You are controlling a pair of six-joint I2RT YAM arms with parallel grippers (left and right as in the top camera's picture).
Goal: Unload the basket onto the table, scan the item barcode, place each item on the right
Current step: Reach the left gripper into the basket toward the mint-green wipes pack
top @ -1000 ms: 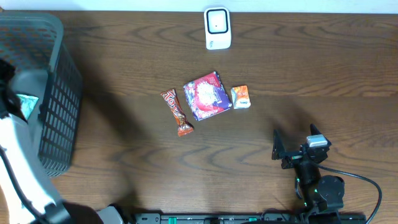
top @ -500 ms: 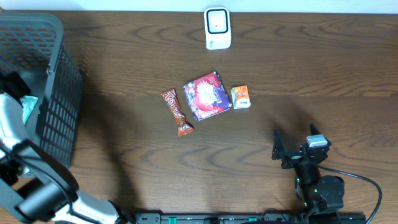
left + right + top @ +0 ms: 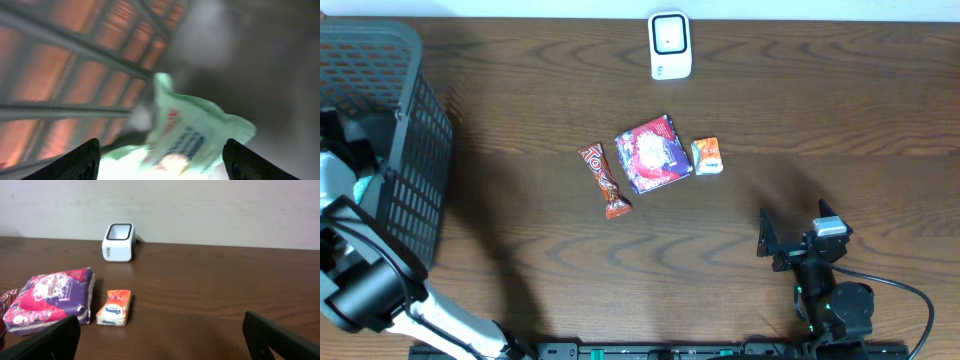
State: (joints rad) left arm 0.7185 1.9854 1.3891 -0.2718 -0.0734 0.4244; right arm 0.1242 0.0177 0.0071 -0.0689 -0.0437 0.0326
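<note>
The left gripper's open fingers are on both sides of the mint-green packet from above, so the robot needs to lower that gripper toward the basket's bottom and close it on the packet's printed body (image 3: 361, 188) (image 3: 184, 136).
A mint-green packet (image 3: 195, 135) lies crumpled on the floor of the grey mesh basket (image 3: 415, 170); from overhead it peeks out as a green patch (image 3: 365, 186). My left gripper (image 3: 162, 165) is open just above it, one finger (image 3: 80, 162) on each side and not touching it. The white barcode scanner (image 3: 670, 45) stands at the table's far edge, also seen in the right wrist view (image 3: 119, 242). My right gripper (image 3: 798, 240) rests open near the front right, with nothing between its fingertips (image 3: 280, 340).
A brown snack bar (image 3: 605, 180), a purple-and-red packet (image 3: 653, 153) and an orange tissue pack (image 3: 707, 156) lie in a row mid-table. The basket's walls close round my left arm. A black cable (image 3: 910, 295) loops by the right arm's base.
My left arm has shifted lower and to the right inside the basket, toward the green packet. The right arm and the items on the table have not moved.
</note>
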